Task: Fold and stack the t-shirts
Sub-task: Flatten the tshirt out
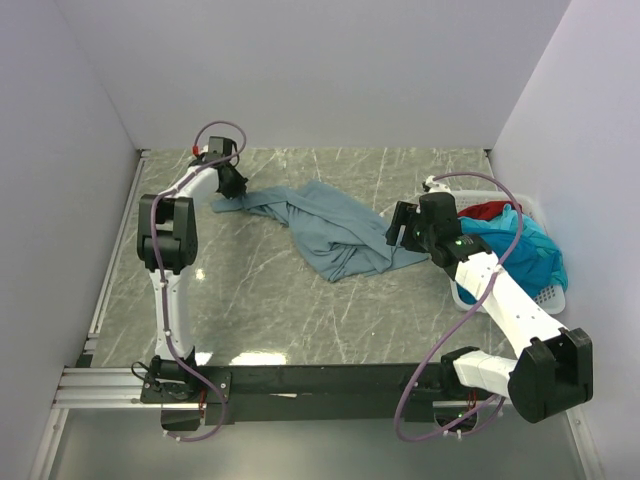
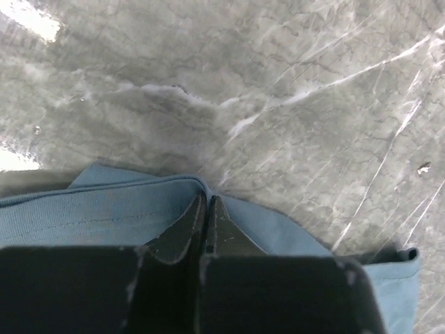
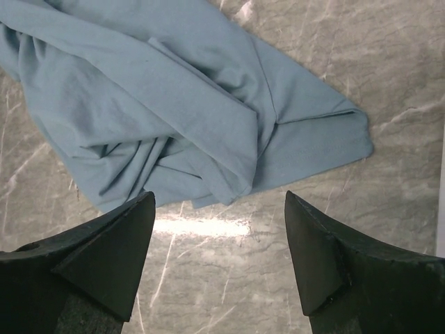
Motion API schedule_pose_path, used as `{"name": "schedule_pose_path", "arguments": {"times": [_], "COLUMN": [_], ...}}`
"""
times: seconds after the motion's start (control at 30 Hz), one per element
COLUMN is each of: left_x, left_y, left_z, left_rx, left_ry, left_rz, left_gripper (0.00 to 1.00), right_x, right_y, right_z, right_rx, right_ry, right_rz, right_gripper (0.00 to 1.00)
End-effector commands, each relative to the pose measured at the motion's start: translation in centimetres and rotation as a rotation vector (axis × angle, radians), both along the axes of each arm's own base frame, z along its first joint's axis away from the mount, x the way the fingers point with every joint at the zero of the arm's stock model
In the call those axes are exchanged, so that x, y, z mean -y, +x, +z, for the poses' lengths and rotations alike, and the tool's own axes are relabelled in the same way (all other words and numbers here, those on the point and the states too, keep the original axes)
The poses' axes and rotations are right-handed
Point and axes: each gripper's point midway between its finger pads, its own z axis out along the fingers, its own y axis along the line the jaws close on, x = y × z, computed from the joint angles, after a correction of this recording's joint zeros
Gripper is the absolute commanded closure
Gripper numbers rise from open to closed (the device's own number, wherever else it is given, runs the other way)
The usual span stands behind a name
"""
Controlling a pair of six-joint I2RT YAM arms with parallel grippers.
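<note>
I should next move my right gripper down and left in the top view, onto the grey-blue t-shirt's pointed flap tip (image 1: 382,268) (image 3: 235,192), because it sticks out toward the gripper's open fingers.
A large grey-blue t-shirt (image 1: 330,230) lies crumpled across the middle of the marble table. My left gripper (image 1: 228,190) is at its far left corner. In the left wrist view that gripper (image 2: 206,198) is shut, with the hem of the grey-blue t-shirt (image 2: 90,216) pinched at the tips of its jaws. My right gripper (image 1: 400,228) hovers open by the shirt's right edge. In the right wrist view the right gripper (image 3: 219,196) has only bare table between its fingers, and the grey-blue t-shirt (image 3: 174,104) lies just beyond them. A turquoise t-shirt (image 1: 525,250) and a red t-shirt (image 1: 487,211) sit bunched in the basket.
A white lattice basket (image 1: 555,295) stands at the right, against the wall, behind the right arm. Plain walls close in the table at the left, back and right. A metal rail (image 1: 110,290) runs along the table's left edge.
</note>
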Motion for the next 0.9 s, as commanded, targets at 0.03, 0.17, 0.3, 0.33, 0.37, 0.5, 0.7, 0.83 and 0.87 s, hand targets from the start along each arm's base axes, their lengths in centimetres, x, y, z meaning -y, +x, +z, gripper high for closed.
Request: {"name": "schedule_pose_path", "arguments": {"times": [0.03, 0.17, 0.3, 0.33, 0.37, 0.5, 0.7, 0.83, 0.87], "left_x": [-0.5, -0.8, -1.9, -2.0, -2.4, -4.4, -5.8, -9.4, -10.1], "left_y": [0.2, -2.0, -6.5, -7.3, -8.2, -14.3, -23.5, -29.3, -30.5], "left_z": [4.4, 8.0, 9.1, 11.6, 12.0, 11.1, 11.4, 12.2, 11.7], "left_rx": [0.113, 0.211, 0.221, 0.287, 0.298, 0.262, 0.268, 0.301, 0.282], "left_ry": [0.034, 0.029, 0.053, 0.042, 0.051, 0.078, 0.012, 0.056, 0.063], "left_rz": [0.012, 0.031, 0.072, 0.079, 0.09, 0.172, 0.289, 0.49, 0.536], "left_gripper": [1.0, 0.99, 0.99, 0.99, 1.0, 0.99, 0.99, 0.99, 0.99], "right_x": [0.4, 0.4, -0.5, -0.8, -0.9, -1.2, -2.5, -3.1, -3.1], "right_y": [0.7, 0.6, 0.5, 0.4, 0.3, 0.2, 0.4, -0.6, -0.8], "right_z": [1.0, 0.8, 0.2, 0.0, -0.1, -1.2, -2.0, -3.1, -3.3], "right_rx": [0.052, 0.053, 0.023, 0.016, 0.008, -0.044, -0.094, -0.138, -0.146], "right_ry": [-0.025, -0.03, -0.013, -0.01, -0.009, -0.003, 0.07, 0.11, 0.115], "right_rz": [-0.006, 0.004, 0.038, 0.046, 0.048, 0.022, 0.016, 0.025, 0.021], "right_gripper": [0.19, 0.2, 0.22, 0.22, 0.23, 0.23, 0.23, 0.24, 0.24]}}
